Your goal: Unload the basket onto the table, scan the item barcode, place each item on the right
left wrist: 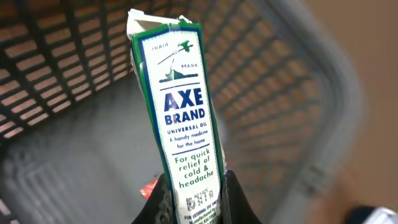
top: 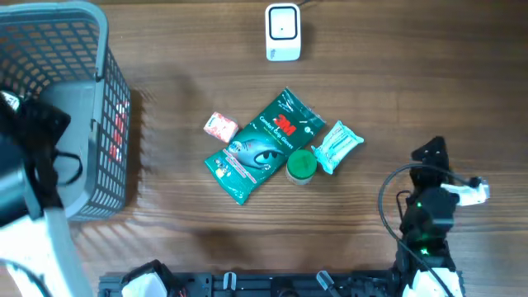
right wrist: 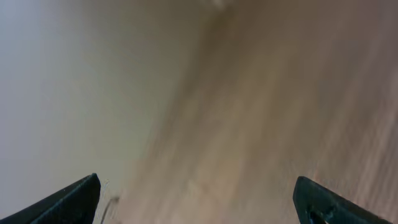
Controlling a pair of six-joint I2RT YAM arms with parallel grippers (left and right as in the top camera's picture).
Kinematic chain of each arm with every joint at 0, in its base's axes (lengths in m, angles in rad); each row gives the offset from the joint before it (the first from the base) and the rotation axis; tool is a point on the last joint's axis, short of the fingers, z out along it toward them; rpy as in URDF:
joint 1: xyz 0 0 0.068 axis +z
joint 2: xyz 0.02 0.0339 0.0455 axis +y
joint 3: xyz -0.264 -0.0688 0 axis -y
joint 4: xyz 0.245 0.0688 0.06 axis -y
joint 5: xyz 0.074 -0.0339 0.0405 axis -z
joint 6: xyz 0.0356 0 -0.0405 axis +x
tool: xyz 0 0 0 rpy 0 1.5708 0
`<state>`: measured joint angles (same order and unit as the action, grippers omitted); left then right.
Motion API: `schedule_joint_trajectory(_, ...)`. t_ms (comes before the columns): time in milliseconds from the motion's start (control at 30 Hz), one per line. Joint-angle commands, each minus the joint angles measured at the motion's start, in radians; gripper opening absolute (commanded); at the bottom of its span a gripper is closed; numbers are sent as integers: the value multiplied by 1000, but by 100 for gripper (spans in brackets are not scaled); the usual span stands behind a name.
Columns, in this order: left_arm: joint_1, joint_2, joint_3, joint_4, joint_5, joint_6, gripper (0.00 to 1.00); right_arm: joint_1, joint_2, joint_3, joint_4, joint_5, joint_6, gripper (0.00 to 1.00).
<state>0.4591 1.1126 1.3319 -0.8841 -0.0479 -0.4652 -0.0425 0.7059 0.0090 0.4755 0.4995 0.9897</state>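
Bare wood point(top: 191, 172) beside the green pack lies to the right of my left gripper in the overhead view, so I need to cross the basket's rim, lower the box and release.
In the left wrist view my left gripper point(left wrist: 194, 190) is shut on a tall white and green "Axe Brand" box point(left wrist: 180, 106). Its black fingers point(left wrist: 160, 199) clamp the box's lower end, and the box stands up over the inside of the grey basket point(left wrist: 292, 93). Small printed codes show near the box's bottom; no barcode is visible on this face. A white scanner point(top: 281, 31) stands at the far middle of the table. The overhead view shows the left arm point(top: 37, 124) over the basket point(top: 107, 99), with the box hidden. My right gripper point(right wrist: 198, 199) is open over bare wood, at the near right point(top: 431, 153).
A green 3M pack point(top: 266, 145), a small pink box point(top: 220, 127), a green-capped bottle point(top: 301, 165) and a teal packet point(top: 337, 147) lie together mid-table. Something red point(left wrist: 149, 186) lies on the basket floor. A cable loops beside the right arm point(top: 388, 198).
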Motion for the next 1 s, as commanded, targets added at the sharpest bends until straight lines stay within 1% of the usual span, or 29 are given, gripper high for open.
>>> schedule_joint_trajectory(0, 3, -123, 0, -34, 140, 14, 4, -1, -1, 0, 188, 86, -412, 100)
schedule_joint_trajectory(33, 2, -143, 0, -60, 185, 18, 4, -1, -1, 5, 242, 64, -411, 100)
schedule_joint_trajectory(67, -15, -169, -1, -119, 291, 71, 4, -1, -1, 13, 312, 3, -411, 100)
schedule_joint_trajectory(100, -52, -181, -1, -172, 344, 98, 4, -1, -1, 18, 369, -53, -411, 100)
schedule_joint_trajectory(167, -136, -189, -1, -234, 347, 116, 4, -1, -1, 22, 406, -106, -411, 100)
schedule_joint_trajectory(267, -315, -188, -6, -249, 327, 120, 4, -1, -1, 24, 396, -192, -411, 100)
schedule_joint_trajectory(333, -439, -175, -6, -256, 239, 113, 4, -1, -1, 29, 399, -220, -411, 100)
schedule_joint_trajectory(400, -538, -154, -20, -258, 145, 60, 4, -1, -1, 36, 397, -248, -410, 100)
schedule_joint_trajectory(433, -587, -136, -53, -256, 115, 5, 4, -1, -1, 38, 392, -273, -409, 100)
schedule_joint_trajectory(500, -630, -104, -121, -243, 114, -65, 4, -1, -1, 38, 355, -314, -367, 100)
schedule_joint_trajectory(533, -659, -77, -189, -211, 114, -119, 4, -1, -1, 38, 251, -349, -273, 100)
schedule_joint_trajectory(567, -687, -44, -269, -153, 114, -159, 4, -1, -1, 38, 175, -372, -239, 100)
schedule_joint_trajectory(600, -707, -10, -341, -82, 114, -189, 4, -1, -1, 38, 82, -404, -173, 100)
schedule_joint_trajectory(633, -729, 36, -415, 5, 114, -220, 4, -1, -1, 38, -3, -460, 0, 100)
schedule_joint_trajectory(667, -737, 68, -449, 52, 114, -226, 4, -1, -1, 38, -24, -487, 108, 100)
schedule_joint_trajectory(767, -743, 142, -477, 105, 114, -232, 4, -1, -1, 38, -64, -570, 420, 100)
schedule_joint_trajectory(800, -743, 162, -478, 113, 114, -232, 4, -1, -1, 37, -122, -577, 517, 100)
schedule_joint_trajectory(833, -743, 179, -478, 123, 114, -234, 4, -1, 0, 37, -177, -631, 565, 100)
schedule_joint_trajectory(867, -743, 191, -478, 137, 113, -243, 4, -1, 1, 38, -148, -668, 397, 100)
schedule_joint_trajectory(900, -743, 197, -478, 149, 113, -243, 4, -1, 2, 38, -100, -698, 196, 100)
schedule_joint_trajectory(933, -743, 200, -478, 156, 113, -243, 4, -1, 2, 40, -61, -737, 37, 100)
schedule_joint_trajectory(967, -743, 200, -483, 163, 113, -243, 4, -1, 2, 58, -89, -753, 35, 99)
